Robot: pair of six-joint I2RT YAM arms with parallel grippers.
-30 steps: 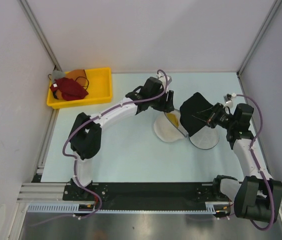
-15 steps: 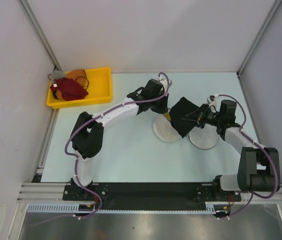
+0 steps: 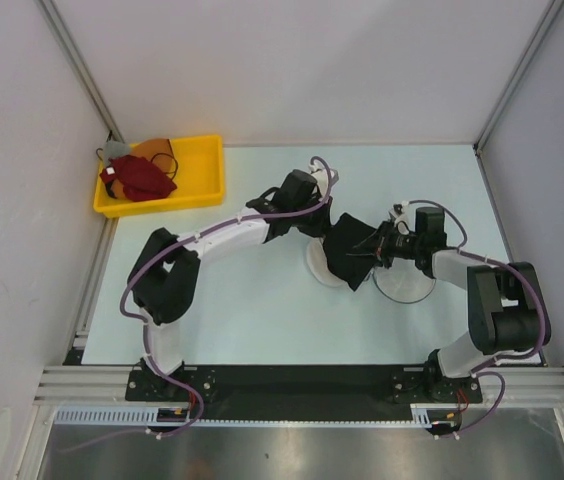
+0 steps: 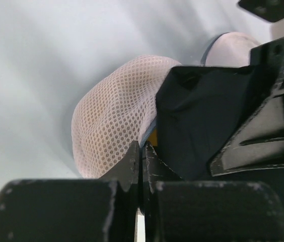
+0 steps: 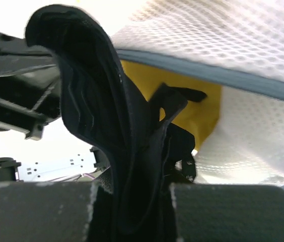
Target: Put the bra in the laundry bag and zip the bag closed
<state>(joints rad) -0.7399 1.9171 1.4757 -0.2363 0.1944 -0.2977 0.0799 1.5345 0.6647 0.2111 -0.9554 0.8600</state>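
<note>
The bra (image 3: 350, 250) still hangs over the open half of the bag. I need to lower my right gripper past the bag's grey zip rim toward the yellow cloth inside and let the bra go.
The laundry bag (image 3: 409, 287) lies open in mid-table, its two white mesh halves side by side. My left gripper (image 3: 321, 231) is at the far edge of the left half; in the left wrist view its jaws (image 4: 142, 151) are shut, pinching the grey zip rim beside the mesh dome (image 4: 111, 132). The black bra (image 3: 350, 250) hangs over that left half, with my right gripper (image 3: 378, 249) shut on it. Seen from the right wrist, the bra (image 5: 101, 96) runs down between the fingers (image 5: 132, 199), in front of the bag's mesh (image 5: 222, 40) and a yellow cloth inside it.
A yellow bin (image 3: 202, 165) holding dark red and orange garments stands at the back left corner. Grey walls with metal posts enclose the table on three sides. Both forearms reach in over the table from opposite sides, with the grippers close to each other.
My left gripper has closed on the bag's rim. My right arm has swung left and carried the bra from above the right half to the left half.
</note>
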